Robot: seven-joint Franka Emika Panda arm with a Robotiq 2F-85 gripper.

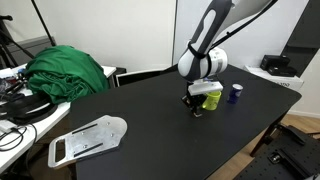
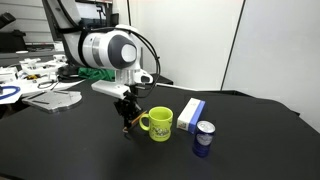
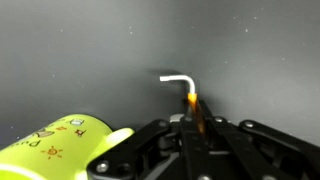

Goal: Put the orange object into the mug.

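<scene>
The orange stick's tip hangs outside the mug. Next, my gripper moves up, tilts over the mug's open top [image 2: 161, 112] and comes down to release the orange stick inside.
The lime-green mug [image 2: 160, 123] stands upright on the black table, handle toward my gripper; it also shows in an exterior view [image 1: 212, 98] and at the lower left of the wrist view [image 3: 62, 146]. My gripper [image 2: 127, 108] hangs just beside the mug on its handle side, low over the table. It is shut on the thin orange stick [image 3: 193, 108], which runs out between the fingers and ends in a white bent tip [image 3: 176, 79]. In an exterior view the stick [image 2: 125, 124] points down beside the mug, outside it.
A small dark blue can [image 2: 203, 138] and a white-and-blue box [image 2: 190, 113] stand close to the mug on its far side from the gripper. A flat silver metal plate [image 1: 88, 138] lies at the table's other end, and a green cloth [image 1: 65, 70] is heaped on a white desk beside the table.
</scene>
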